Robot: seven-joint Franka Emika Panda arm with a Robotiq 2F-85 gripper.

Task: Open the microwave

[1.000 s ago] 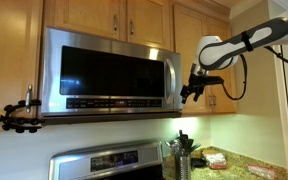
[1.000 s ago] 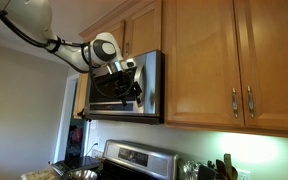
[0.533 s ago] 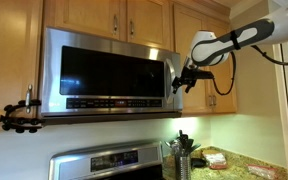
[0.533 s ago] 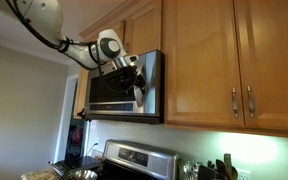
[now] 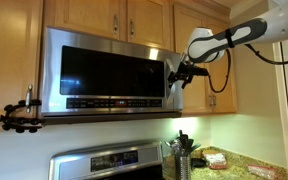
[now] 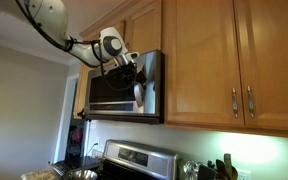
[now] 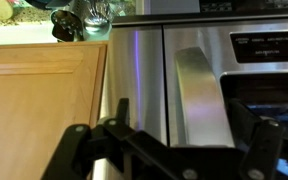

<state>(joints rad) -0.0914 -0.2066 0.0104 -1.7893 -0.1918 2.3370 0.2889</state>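
My gripper shifts slightly toward the right in the wrist view next, then closes around the vertical handle, since the handle stands nearer the finger on that side.
The microwave is wide and stainless steel, with a dark glass door, and is mounted under wooden cabinets; it shows in both exterior views. Its vertical steel handle runs along the door's right side. My gripper is at that right edge, level with the door's middle, and also shows from the side in an exterior view. In the wrist view, which stands upside down, my gripper is open with one finger on each side of the handle. I cannot tell whether the fingers touch it. The door looks shut.
Wooden cabinets flank and top the microwave, close to my arm. A steel stove stands below. A utensil holder and a stone counter are to the lower right. A black clamp mount sticks out at the microwave's left.
My gripper has moved up and left, from beside the cabinet to the right of the microwave's lower part to the door handle. The microwave has not moved.
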